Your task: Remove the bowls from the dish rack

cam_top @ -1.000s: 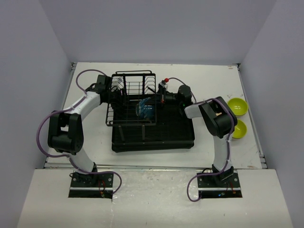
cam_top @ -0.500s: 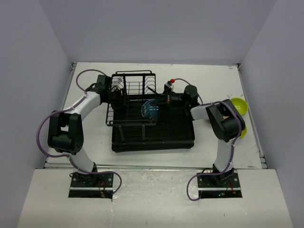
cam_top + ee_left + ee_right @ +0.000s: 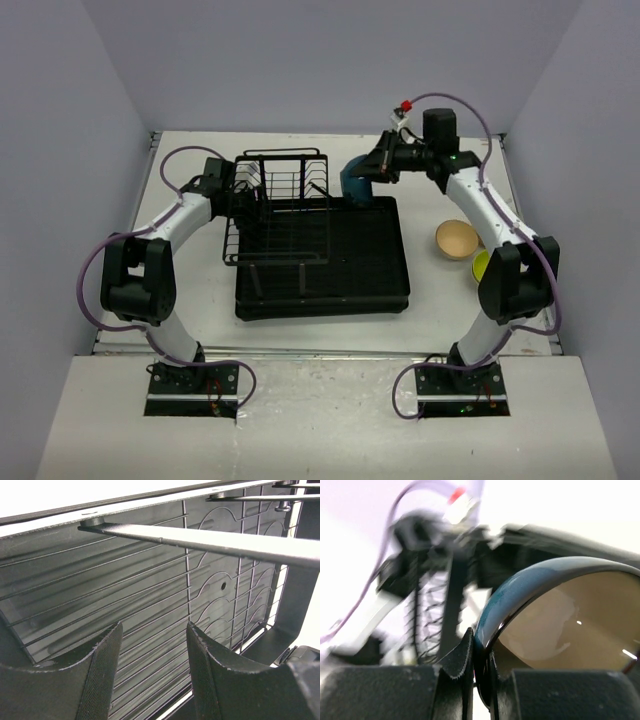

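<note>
My right gripper swings to the right in the top view next, tilts the blue bowl upright and lowers it beyond the tan bowl, onto clear table.
The black wire dish rack stands joined to its wide black tray; no bowl shows in its slots. My right gripper is shut on the rim of the glossy blue bowl, held in the air over the tray's far edge. In the right wrist view the gripper pinches the blue bowl at its rim. My left gripper sits at the rack's left side. It is open, with only rack wires between its fingers.
A tan bowl lies on the white table right of the tray. A lime-green bowl sits next to it, partly behind my right arm. Grey walls close in the table on three sides.
My right arm has lifted the blue bowl out of the rack and swung it back and to the right, uncovering the tan bowl. The left arm has not moved.
</note>
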Motion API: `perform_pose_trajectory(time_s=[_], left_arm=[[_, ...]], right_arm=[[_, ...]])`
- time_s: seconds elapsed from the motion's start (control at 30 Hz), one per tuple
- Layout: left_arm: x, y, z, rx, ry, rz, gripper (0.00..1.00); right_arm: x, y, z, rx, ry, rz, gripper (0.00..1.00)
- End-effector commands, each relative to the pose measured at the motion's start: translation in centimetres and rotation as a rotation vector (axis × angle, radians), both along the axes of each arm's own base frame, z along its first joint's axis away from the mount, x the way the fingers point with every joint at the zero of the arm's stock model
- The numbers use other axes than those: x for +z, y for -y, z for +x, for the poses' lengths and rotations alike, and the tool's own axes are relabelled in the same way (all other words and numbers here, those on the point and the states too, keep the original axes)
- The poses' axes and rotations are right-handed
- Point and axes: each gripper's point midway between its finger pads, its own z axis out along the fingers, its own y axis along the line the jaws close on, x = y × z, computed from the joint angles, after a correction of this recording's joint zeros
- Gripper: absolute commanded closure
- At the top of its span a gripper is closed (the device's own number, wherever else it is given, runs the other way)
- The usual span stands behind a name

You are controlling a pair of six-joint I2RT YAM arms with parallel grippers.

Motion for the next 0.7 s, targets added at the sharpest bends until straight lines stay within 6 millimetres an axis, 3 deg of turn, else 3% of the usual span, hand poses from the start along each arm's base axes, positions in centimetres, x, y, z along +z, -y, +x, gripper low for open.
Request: perform_pose_trajectory(time_s=[0.0,0.07,0.1,0.13,0.23,0.33,0.37,0.4,0.47,0.67], left_arm=[[-3.2,0.6,-3.7,-0.050,-0.163,0.010,0.44],[-3.3,0.6,-3.8,-0.048,-0.167,0.009,0.44],[-3.4,0.6,-3.7,-0.047,-0.165,0.008,0.44],[-3.4,0.7,-3.7,-0.044,-0.167,0.005,0.44],[-3.4,0.8,-3.6,-0.042,-0.167,-0.002,0.44],[-3.4,0.9,-3.4,-0.038,-0.170,-0.008,0.44],[-3.5,0.9,-3.4,-0.038,-0.172,-0.010,0.44],[-3.5,1.0,-3.4,-0.037,-0.173,-0.009,0.45],[-3.5,1.0,-3.4,-0.033,-0.176,-0.012,0.45],[-3.5,1.2,-3.2,-0.035,-0.163,-0.024,0.44]], right_arm=[[-0.5,6.6,1.5,-0.198,0.084,-0.349,1.00],[-1.3,10.1,3.3,-0.285,0.065,-0.508,1.00],[-1.5,12.9,4.3,-0.389,0.053,-0.647,1.00],[-2.9,14.7,5.3,-0.419,0.037,-0.723,1.00],[-3.6,19.0,7.1,-0.538,0.030,-0.862,1.00],[-5.1,22.1,8.6,-0.594,-0.005,-0.950,1.00],[-6.6,22.5,9.0,-0.580,-0.038,-0.976,1.00],[-6.4,23.1,9.6,-0.599,-0.030,-0.996,1.00],[-8.3,24.5,10.4,-0.601,-0.059,-1.064,1.00],[-10.6,26.1,12.3,-0.637,-0.085,-1.106,1.00]])
